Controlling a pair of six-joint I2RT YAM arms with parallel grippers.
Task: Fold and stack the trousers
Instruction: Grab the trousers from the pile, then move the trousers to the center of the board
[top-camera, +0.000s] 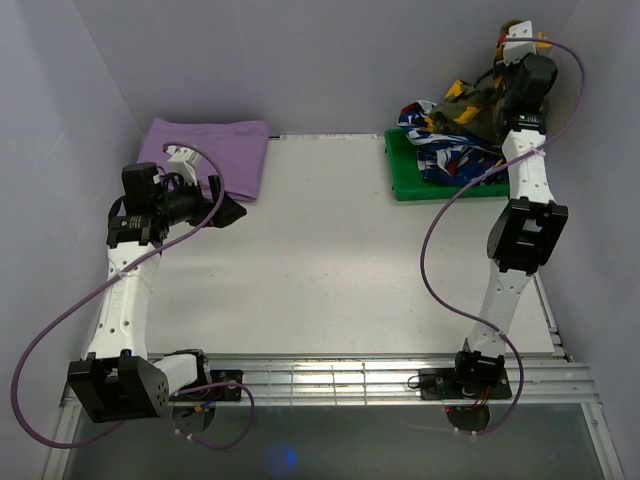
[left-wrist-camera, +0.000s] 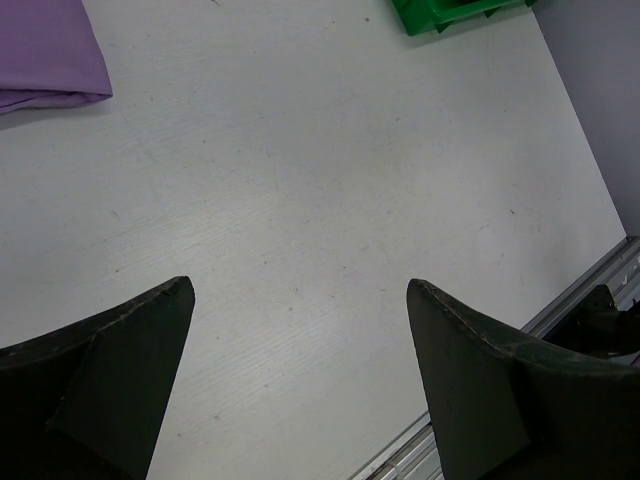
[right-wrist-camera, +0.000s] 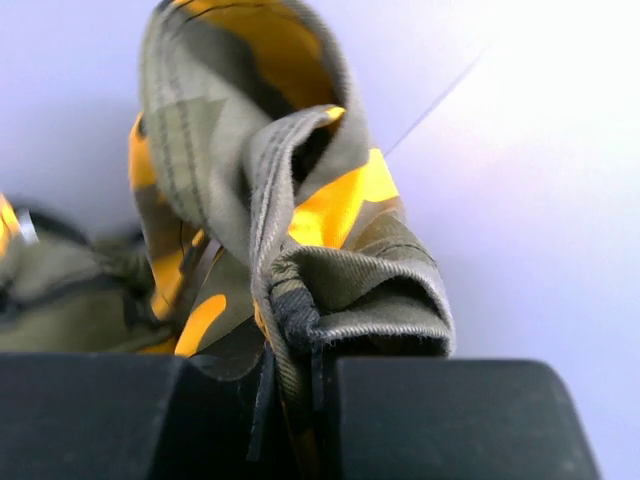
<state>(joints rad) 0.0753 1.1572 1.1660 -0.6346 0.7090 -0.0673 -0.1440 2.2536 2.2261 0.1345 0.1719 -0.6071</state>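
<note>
I will lift my right gripper back from the green bin (top-camera: 408, 180) and to the left in the top view next. I will let go of the trousers over the middle of the table because it is bare.
The camouflage trousers (top-camera: 478, 100) hang bunched at the far right, above the green bin (top-camera: 408, 180). My right gripper (top-camera: 512, 38) is raised high near the back wall and shut on their fabric. In the right wrist view the olive and orange cloth (right-wrist-camera: 300, 240) is pinched between the black fingers (right-wrist-camera: 450, 420), with folds rising above them. My left gripper (top-camera: 226, 212) is open and empty over the left part of the white table. In the left wrist view its fingers (left-wrist-camera: 130, 350) stand wide apart over bare table.
A folded purple cloth (top-camera: 208, 150) lies at the far left, its corner showing in the left wrist view (left-wrist-camera: 50, 55). A blue, white and red patterned garment (top-camera: 445, 150) lies in the green bin. The metal rail (top-camera: 380, 380) runs along the near edge.
</note>
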